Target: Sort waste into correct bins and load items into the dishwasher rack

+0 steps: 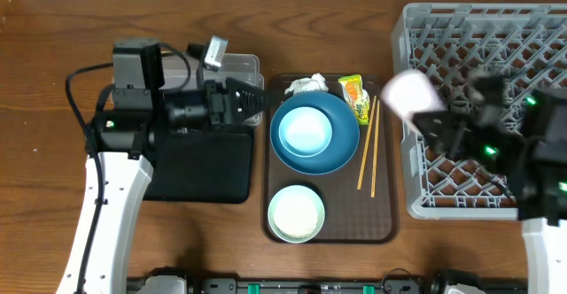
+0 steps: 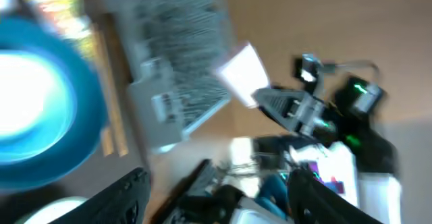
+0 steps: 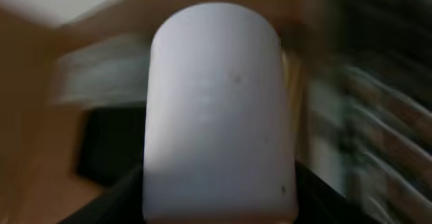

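My right gripper carries the small pink cup back and to the right in the overhead view next. Then it brings the cup down into the rack's near end, which is empty.
My right gripper is shut on the small pink cup and holds it in the air by the left edge of the grey dishwasher rack. The cup fills the right wrist view. My left gripper is open and empty above the clear tub, pointing at the dark-blue plate. The pale-blue bowl sits on that plate. The white bowl with green rim, chopsticks, crumpled tissue and yellow-green wrapper lie on the brown tray. I cannot make out loose grains.
The brown serving tray lies between the arms. The black tray sits under my left arm, in front of the clear tub. Both wrist views are motion-blurred. The left wrist view shows the plate, the rack and the held cup.
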{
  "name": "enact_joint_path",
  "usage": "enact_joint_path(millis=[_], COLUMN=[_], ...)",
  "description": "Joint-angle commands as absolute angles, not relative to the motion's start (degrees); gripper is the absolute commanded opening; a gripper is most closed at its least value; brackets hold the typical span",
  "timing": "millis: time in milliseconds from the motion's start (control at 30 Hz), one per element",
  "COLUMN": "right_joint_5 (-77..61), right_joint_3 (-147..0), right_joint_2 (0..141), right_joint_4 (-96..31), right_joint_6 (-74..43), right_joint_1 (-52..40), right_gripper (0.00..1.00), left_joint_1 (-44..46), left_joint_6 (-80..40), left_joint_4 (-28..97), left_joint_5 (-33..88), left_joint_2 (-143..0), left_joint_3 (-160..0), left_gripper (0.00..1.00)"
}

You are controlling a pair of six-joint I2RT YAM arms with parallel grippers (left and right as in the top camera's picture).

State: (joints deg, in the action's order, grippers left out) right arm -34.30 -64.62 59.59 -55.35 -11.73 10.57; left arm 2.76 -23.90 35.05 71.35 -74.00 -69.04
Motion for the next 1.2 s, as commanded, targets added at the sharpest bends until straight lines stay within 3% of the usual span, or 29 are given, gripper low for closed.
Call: enact_joint_path(millis=[0, 133, 233, 567, 633, 700, 733, 1000, 1167], right_joint_5=[-14.31, -11.14, -8.75, -3.25, -3.53, -4.62, -6.17, -20.25, -27.92], right_joint_3=[-66.92, -66.92, -66.92, -66.32, -66.32, -66.32, -66.32, -70.46, -71.90], right_joint_2=[58.94, 60.07, 62.06, 74.54, 77.10, 79.13, 80.01, 76.53, 70.37], right_joint_4=[-63.64, -71.00, -75.66, -78.46, -78.48, -78.43, -78.28, -73.14, -64.79], right_joint_6=[-15.86, -15.84, -15.88, -16.71, -16.71, -16.69, -16.69, -8.69, -5.17], right_joint_1=[17.72, 21.52, 21.85, 21.85, 21.82, 21.85, 21.85, 18.76, 7.46], right_gripper=[0.45, 0.45, 0.45, 0.49, 0.57, 0.73, 0.74, 0.76, 0.72], left_joint_1=[2.59, 2.96, 3.51, 3.84, 3.84, 3.84, 3.84, 5.28, 5.61], left_joint_6=[-20.34, -20.12, -19.68, -17.58, -17.58, -17.58, -17.58, -16.03, -16.12], left_joint_4=[42.35, 50.68, 54.26, 58.26, 58.28, 58.28, 58.26, 58.41, 58.39], left_joint_5=[50.68, 33.43, 28.03, 27.57, 27.57, 27.59, 27.59, 27.53, 21.76], left_joint_2=[-70.32, -67.90, -66.96, -66.96, -66.96, -66.96, -66.96, -66.19, -64.66], left_joint_3=[-69.63, -69.63, -69.63, -69.63, -69.63, -69.63, -69.63, -69.63, -69.63], left_gripper=[0.68, 0.68, 0.68, 0.68, 0.68, 0.68, 0.68, 0.71, 0.71])
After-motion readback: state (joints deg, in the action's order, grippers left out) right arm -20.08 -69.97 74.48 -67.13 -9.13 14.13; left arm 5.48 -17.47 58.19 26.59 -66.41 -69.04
